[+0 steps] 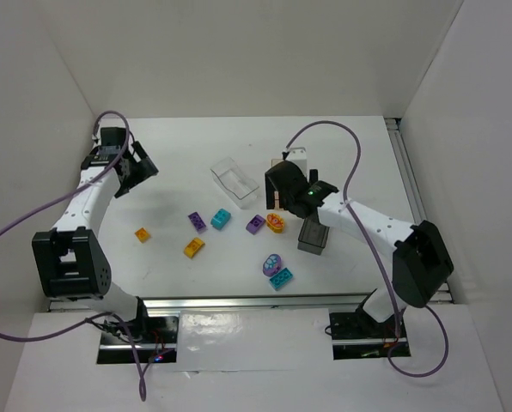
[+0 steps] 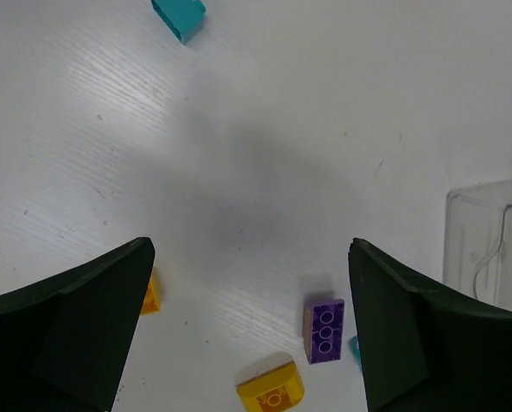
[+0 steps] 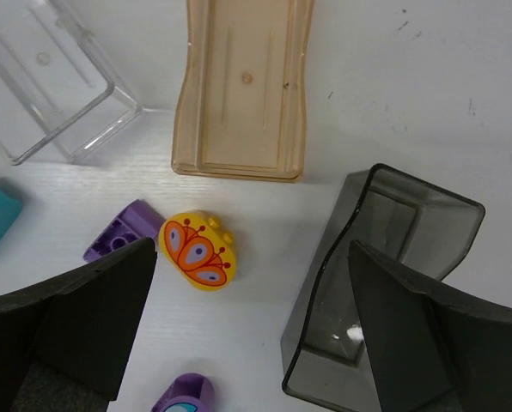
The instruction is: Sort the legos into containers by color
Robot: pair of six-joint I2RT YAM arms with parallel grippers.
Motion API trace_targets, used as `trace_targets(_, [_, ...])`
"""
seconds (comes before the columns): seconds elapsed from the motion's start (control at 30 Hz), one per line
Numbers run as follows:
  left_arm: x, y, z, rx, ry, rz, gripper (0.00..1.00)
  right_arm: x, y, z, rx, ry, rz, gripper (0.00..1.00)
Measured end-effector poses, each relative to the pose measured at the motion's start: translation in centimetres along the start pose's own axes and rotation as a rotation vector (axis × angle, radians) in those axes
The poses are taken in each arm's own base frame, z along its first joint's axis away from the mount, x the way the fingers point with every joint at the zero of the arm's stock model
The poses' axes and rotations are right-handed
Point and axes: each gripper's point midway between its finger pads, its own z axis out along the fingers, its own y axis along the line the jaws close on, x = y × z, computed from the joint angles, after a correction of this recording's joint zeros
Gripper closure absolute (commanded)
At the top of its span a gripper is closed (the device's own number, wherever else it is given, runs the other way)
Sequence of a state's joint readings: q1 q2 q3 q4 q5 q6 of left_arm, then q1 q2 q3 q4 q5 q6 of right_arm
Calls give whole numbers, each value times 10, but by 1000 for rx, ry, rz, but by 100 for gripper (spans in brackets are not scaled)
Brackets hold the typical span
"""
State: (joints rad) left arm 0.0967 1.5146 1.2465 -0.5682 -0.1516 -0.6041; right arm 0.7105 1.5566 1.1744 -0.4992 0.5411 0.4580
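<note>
The lone teal brick lies beyond my fingers, so my open left gripper should next move down and toward the upper left in the wrist view onto it.
My left gripper is open and empty above the left of the table; its wrist view shows a purple brick, a yellow brick, an orange brick and a teal brick. My right gripper is open and empty, hovering over a yellow printed brick beside a purple brick. The clear bin, amber bin and dark grey bin all look empty. In the top view the amber bin is mostly hidden by the right gripper.
In the top view, loose bricks lie mid-table: orange, yellow, purple, teal, a rounded purple one, teal. An orange brick lies by the left arm. White walls enclose the table.
</note>
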Motion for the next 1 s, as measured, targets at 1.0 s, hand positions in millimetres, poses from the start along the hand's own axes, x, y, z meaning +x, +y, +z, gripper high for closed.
trace_targets(1.0, [-47, 40, 163, -304, 137, -343, 26, -5, 22, -14, -173, -36, -30, 0])
